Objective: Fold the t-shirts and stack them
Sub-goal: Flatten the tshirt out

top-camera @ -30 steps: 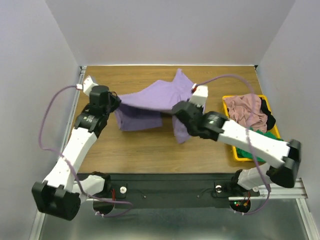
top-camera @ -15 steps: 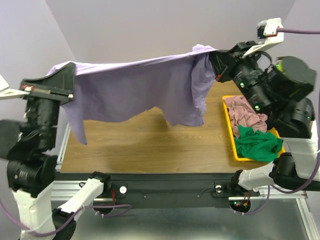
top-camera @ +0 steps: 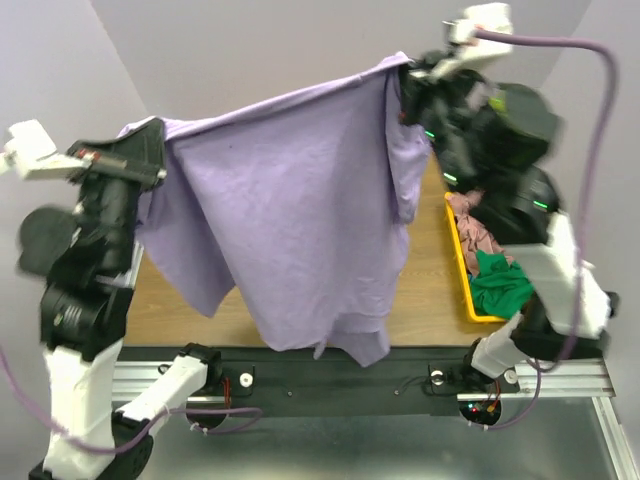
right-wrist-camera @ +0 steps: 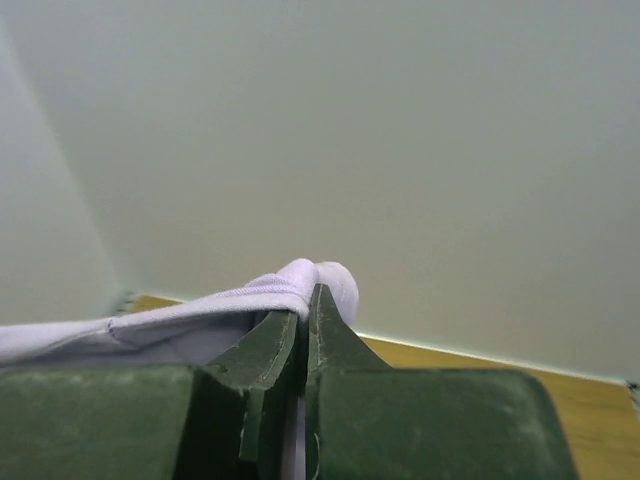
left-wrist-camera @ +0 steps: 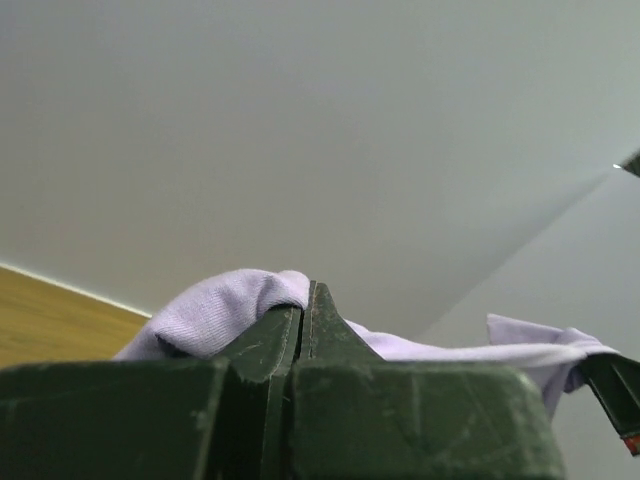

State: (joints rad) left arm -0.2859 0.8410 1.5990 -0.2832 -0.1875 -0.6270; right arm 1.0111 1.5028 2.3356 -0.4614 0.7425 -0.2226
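Observation:
My right gripper moves outward and down to the table's far edge next and releases the t-shirt's corner, since the t-shirt's lower edge dangles near the table's front.
The lavender t-shirt (top-camera: 290, 220) hangs spread in the air between both raised arms, its lower edge dangling near the table's front edge. My left gripper (top-camera: 150, 150) is shut on its left top corner; the left wrist view shows cloth (left-wrist-camera: 215, 305) pinched in the closed jaws. My right gripper (top-camera: 405, 75) is shut on the right top corner, with cloth (right-wrist-camera: 300, 285) bunched over the jaws in the right wrist view. A dusty pink shirt (top-camera: 478, 232) and a bright green shirt (top-camera: 502, 285) lie in the yellow tray (top-camera: 470, 305) at right.
The wooden table (top-camera: 430, 290) lies below, mostly hidden by the hanging shirt. Grey walls enclose the back and sides. The black rail (top-camera: 330, 385) with the arm bases runs along the near edge.
Both arms rose from the table, lifting the lavender shirt from a crumpled heap into a hanging spread. Since half a second ago the shirt has dropped open and hangs longer.

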